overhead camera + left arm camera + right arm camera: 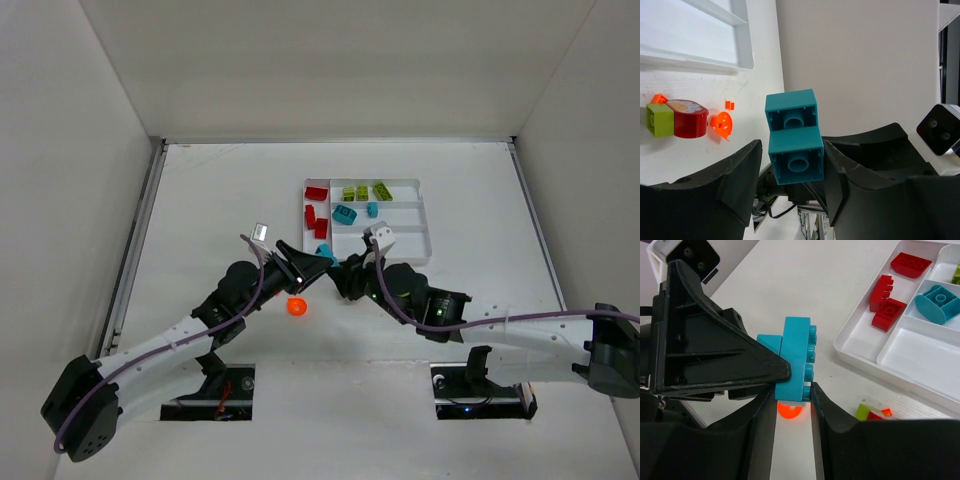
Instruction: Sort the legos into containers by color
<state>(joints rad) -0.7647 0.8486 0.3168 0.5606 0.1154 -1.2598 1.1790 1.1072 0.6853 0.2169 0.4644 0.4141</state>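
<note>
My right gripper will next carry the matching lego outward, lower it into the slot that holds teal legos and let it go, because that slot is outward and below my right gripper.
A teal lego, two bricks stuck together, hangs above the table just in front of the white tray. My right gripper is shut on it, a finger pressed on each side. My left gripper stands open around the same teal lego, with a narrow gap at one finger. In the tray lie red legos in the side slot, yellow-green ones in the far slot and teal ones in the slot in front of it. An orange lego lies on the table below the grippers.
A yellow-green brick, a red piece and small orange bits lie together on the table near the tray's edge. Both arms meet in front of the tray. White walls enclose the table.
</note>
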